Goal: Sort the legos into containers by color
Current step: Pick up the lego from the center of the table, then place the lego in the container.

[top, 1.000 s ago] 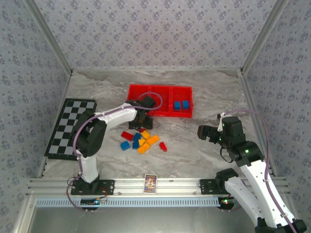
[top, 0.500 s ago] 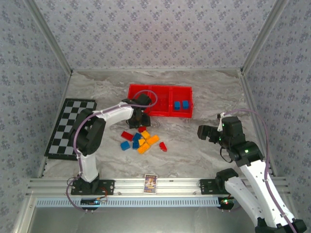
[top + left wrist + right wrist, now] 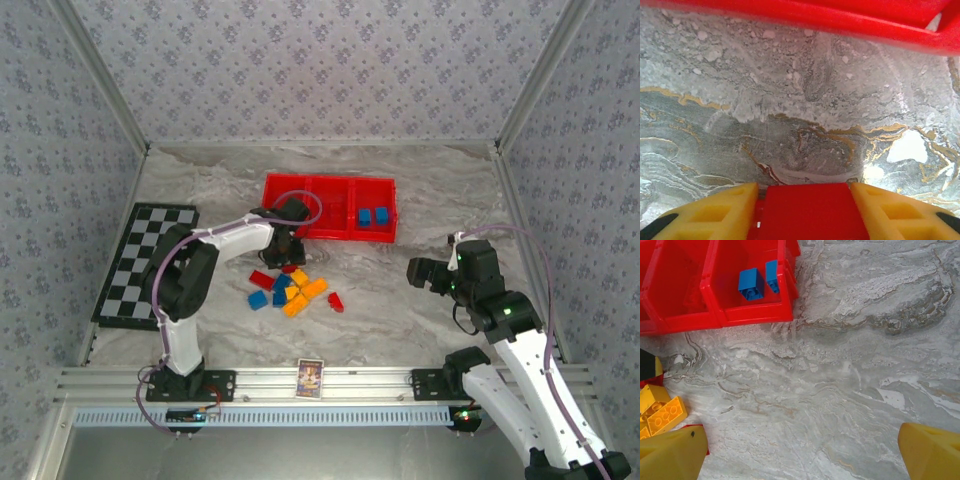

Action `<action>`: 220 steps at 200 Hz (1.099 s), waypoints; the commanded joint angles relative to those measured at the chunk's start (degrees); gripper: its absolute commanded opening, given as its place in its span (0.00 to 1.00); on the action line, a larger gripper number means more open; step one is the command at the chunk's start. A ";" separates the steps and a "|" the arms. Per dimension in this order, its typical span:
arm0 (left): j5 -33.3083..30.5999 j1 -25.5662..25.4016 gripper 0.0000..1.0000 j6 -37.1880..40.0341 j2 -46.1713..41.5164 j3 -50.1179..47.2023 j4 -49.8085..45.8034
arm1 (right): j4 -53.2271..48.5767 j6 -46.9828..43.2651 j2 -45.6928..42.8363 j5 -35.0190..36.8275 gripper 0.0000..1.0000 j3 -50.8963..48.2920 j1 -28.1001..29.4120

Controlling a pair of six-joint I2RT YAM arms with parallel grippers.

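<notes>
I will raise my left gripper next and move it outward over the tray's middle section (image 3: 330,209) to release the red lego there, because the blue legos are in the section beside it.
The red tray (image 3: 330,178) lies at the back centre, with two blue legos (image 3: 372,216) in its right compartment, also seen in the right wrist view as blue legos (image 3: 751,284). A loose pile of red, blue and orange-yellow legos (image 3: 290,290) lies in front of it. At the pile's far edge, my left gripper (image 3: 289,256) is low on the table. In the left wrist view the left gripper (image 3: 807,192) is shut on a red lego (image 3: 810,212) that fills the gap between its yellow fingers, and the tray wall (image 3: 840,15) lies just ahead. My right gripper (image 3: 418,272) hangs open to the right.
A black-and-white checkered board (image 3: 145,262) lies at the left. A small printed card (image 3: 310,377) stands at the near rail. A single red lego (image 3: 337,300) lies right of the pile. Orange-yellow legos (image 3: 662,412) show at the left edge of the right wrist view.
My left gripper has come down a little between the tray and the pile, and its jaws have narrowed onto the red lego. The right arm has not moved.
</notes>
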 commanded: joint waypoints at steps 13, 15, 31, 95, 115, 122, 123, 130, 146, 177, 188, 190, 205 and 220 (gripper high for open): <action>-0.08 -0.01 0.40 -0.27 -2.25 -1.25 0.73 | 0.52 0.60 0.14 1.04 1.00 -0.68 0.22; -0.15 -0.01 0.39 -0.20 -2.38 -1.26 0.71 | 0.57 0.59 0.18 1.07 1.00 -0.64 0.26; -0.48 -0.01 0.38 0.03 -3.99 -0.99 0.45 | 0.52 0.68 0.14 1.07 1.00 -0.63 0.27; -5.21 -2.10 0.38 6.69 -7.44 11.86 -3.73 | 0.17 0.69 -0.26 1.44 1.00 -0.45 0.36; -6.71 -2.12 0.38 9.09 -4.96 18.12 -5.67 | 0.35 0.71 -0.33 1.43 1.00 -0.54 0.35; -7.27 -2.12 0.38 9.90 -3.77 20.71 -6.43 | 0.26 0.77 -0.37 1.43 1.00 -0.53 0.41; -7.37 -2.12 0.38 10.00 -3.58 21.10 -6.50 | 0.21 0.77 -0.38 1.43 1.00 -0.53 0.43; -7.94 -2.12 0.38 10.92 -2.34 23.88 -6.70 | 0.26 0.86 -0.39 1.43 1.00 -0.53 0.52; -8.48 -2.03 0.38 12.82 0.75 28.61 -5.96 | 0.35 1.02 -0.54 1.58 1.00 -0.62 0.71; -8.69 -2.03 0.39 14.82 8.68 39.87 -6.54 | 0.17 1.03 -0.65 2.25 1.00 -0.73 1.13; -8.87 -2.02 0.39 15.09 11.90 44.26 -7.22 | 0.16 1.06 -0.81 2.60 1.00 -0.73 1.32; -8.92 -2.03 0.39 15.10 12.49 44.97 -7.41 | 0.17 1.10 -0.82 2.62 1.00 -0.76 1.37; -10.00 -1.87 0.40 14.58 16.81 50.44 -9.31 | 0.16 0.99 -0.96 3.19 1.00 -0.80 1.45; -10.42 -1.61 0.40 13.83 21.18 56.21 -11.71 | 0.16 0.96 -0.92 3.36 1.00 -0.79 1.50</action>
